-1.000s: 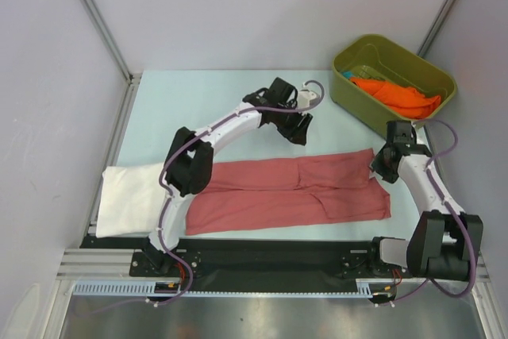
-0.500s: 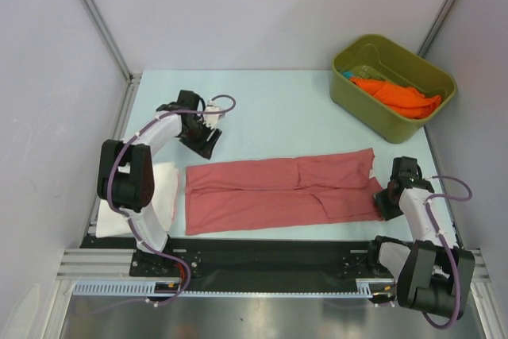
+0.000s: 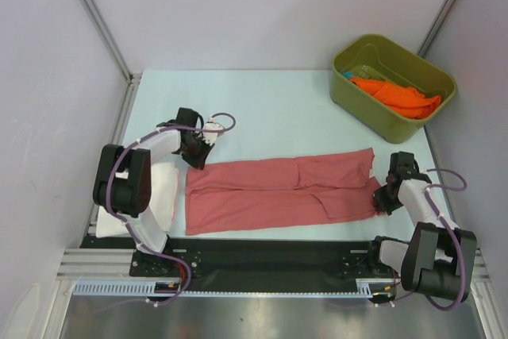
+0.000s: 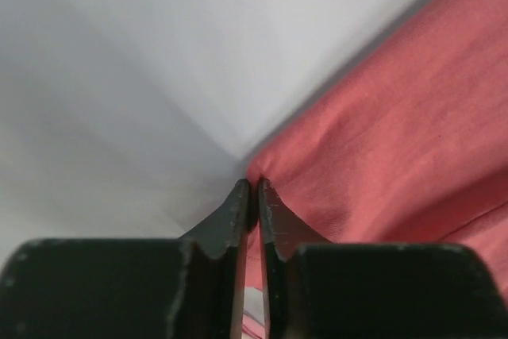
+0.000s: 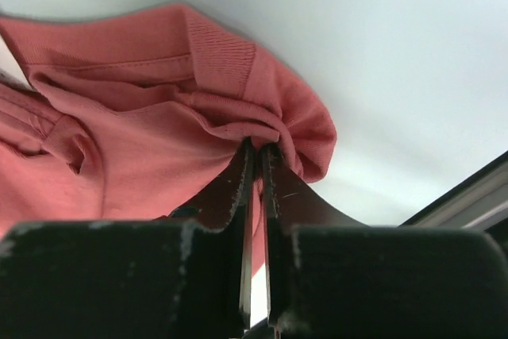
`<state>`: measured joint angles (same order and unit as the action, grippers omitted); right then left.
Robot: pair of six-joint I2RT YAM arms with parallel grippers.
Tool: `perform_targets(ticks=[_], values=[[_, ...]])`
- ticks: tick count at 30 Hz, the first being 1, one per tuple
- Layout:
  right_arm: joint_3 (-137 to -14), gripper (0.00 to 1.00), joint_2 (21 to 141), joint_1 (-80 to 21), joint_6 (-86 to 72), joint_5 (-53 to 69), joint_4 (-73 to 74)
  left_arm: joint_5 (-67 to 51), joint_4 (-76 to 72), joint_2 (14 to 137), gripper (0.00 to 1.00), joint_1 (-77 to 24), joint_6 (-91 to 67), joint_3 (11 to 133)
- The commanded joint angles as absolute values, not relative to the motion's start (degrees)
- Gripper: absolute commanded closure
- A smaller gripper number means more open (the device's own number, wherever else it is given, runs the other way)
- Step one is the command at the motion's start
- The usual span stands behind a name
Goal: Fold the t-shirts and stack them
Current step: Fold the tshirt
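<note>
The strip lies crosswise. My right gripper should next swing outward and to the left in the top view, then let go on the bare tabletop (image 3: pixel 313 91) beside the bin.
The salmon-red t-shirt (image 3: pixel 282 192) lies folded into a long strip across the middle of the table. My left gripper (image 3: pixel 193 162) is at its far-left corner and is shut on that corner of the salmon-red cloth (image 4: pixel 373 140). My right gripper (image 3: pixel 384 198) is at the strip's right end, shut on a bunched fold of the shirt (image 5: pixel 159 117). A folded white t-shirt (image 3: pixel 163 190) lies at the left, partly under my left arm. The orange t-shirt (image 3: pixel 397 95) lies in the bin with a bit of teal cloth (image 3: pixel 349 77) beside it.
The olive-green plastic bin (image 3: pixel 361 48) stands at the back right. Metal frame posts and grey walls close in the left and right sides. A black rail (image 3: pixel 270 256) with the arm bases runs along the near edge.
My left arm swung from the middle to the left and came down onto the shirt's far-left corner. My right gripper moved nearer along the shirt's right end and settled there.
</note>
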<state>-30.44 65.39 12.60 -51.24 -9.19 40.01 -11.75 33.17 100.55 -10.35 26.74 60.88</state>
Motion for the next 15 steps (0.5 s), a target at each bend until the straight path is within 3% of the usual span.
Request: perform_targets(ticks=[1, 2, 10, 15], values=[[-30.4, 1.00, 72.5, 9.4, -47.9, -9.1, 23.8, -13.6, 36.5, 99.8, 0.94, -10.4, 28.9, 56.0], [-31.4, 1.00, 73.7, 6.7, -47.1, -9.5, 23.0, -13.4, 37.7, 98.6, 1.00, -10.3, 29.5, 55.2], [-45.3, 1.00, 88.8, -4.6, -41.8, -11.2, 13.0, -17.2, 47.5, 94.0, 1.00, -5.6, 41.6, 49.5], [-61.0, 1.00, 102.8, -10.1, -37.4, -10.3, 10.5, -21.5, 51.9, 92.3, 1.00, -3.3, 46.6, 48.3]])
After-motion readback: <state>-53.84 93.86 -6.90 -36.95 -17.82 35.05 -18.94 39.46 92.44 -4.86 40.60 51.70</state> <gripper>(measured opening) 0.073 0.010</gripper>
